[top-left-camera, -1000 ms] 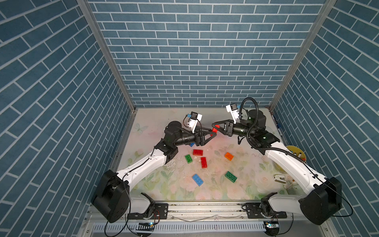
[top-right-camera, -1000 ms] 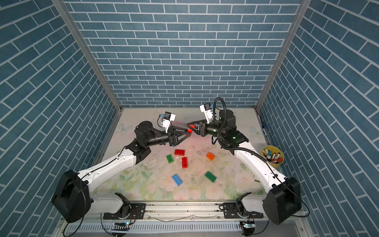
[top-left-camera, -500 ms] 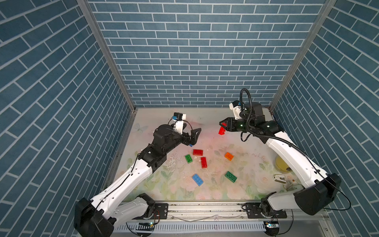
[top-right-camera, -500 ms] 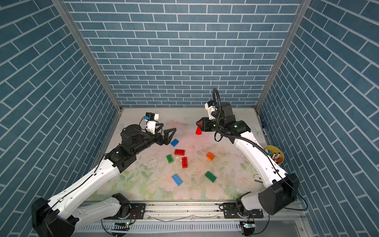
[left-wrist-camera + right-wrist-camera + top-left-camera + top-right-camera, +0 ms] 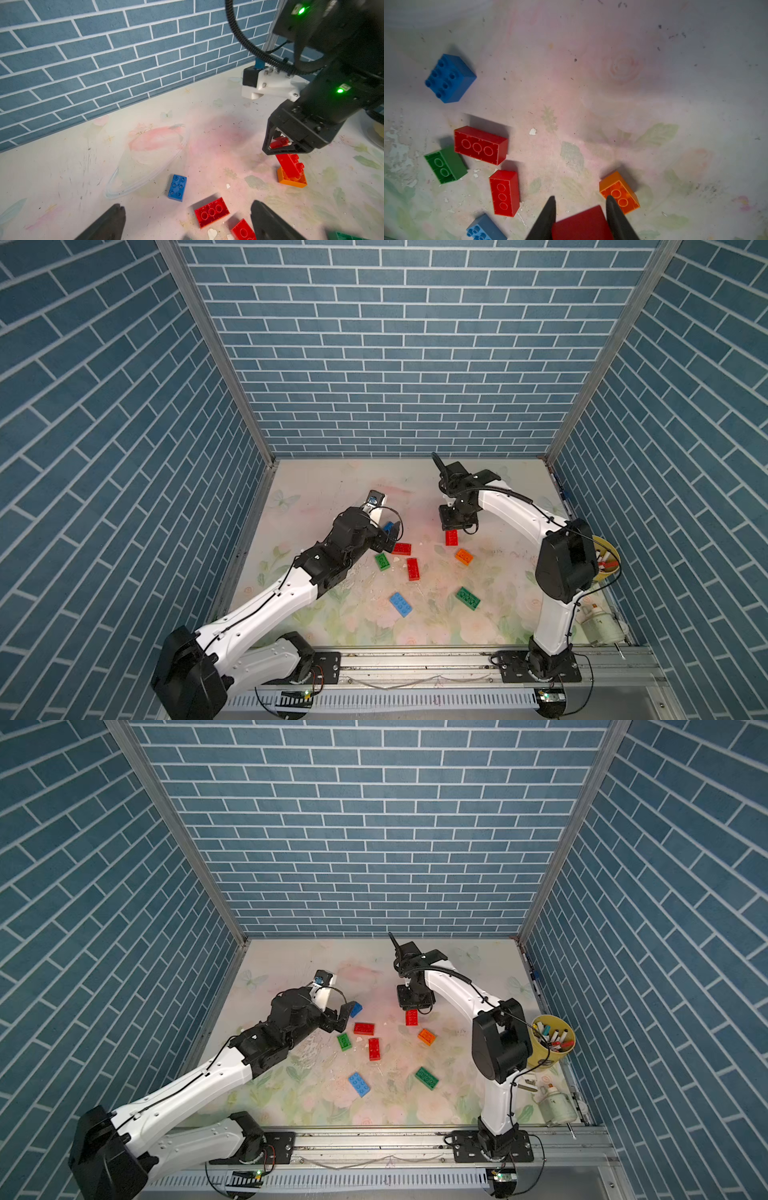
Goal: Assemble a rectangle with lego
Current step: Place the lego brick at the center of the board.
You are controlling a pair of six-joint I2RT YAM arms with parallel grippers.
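I need to lower the red brick with my right gripper next to the open spot beside the orange brick and release it there, as it still hangs above bare tabletop.
My right gripper points down, shut on a red lego brick that hangs below its fingers, close beside an orange brick. In the left wrist view the held red brick overlaps the orange brick. My left gripper is open and holds nothing, high over a blue brick and a red brick lying studs down. Another red brick, a small green brick, a light blue brick and a green brick lie loose on the table.
A yellow cup of markers stands at the right edge behind my right arm. A small white bottle lies at the front right. Blue brick walls close in the back and both sides. A metal rail runs along the front.
My left gripper opened, let go of the red brick both grippers held, and drew back down towards the left. My right gripper carried that brick down beside the orange one.
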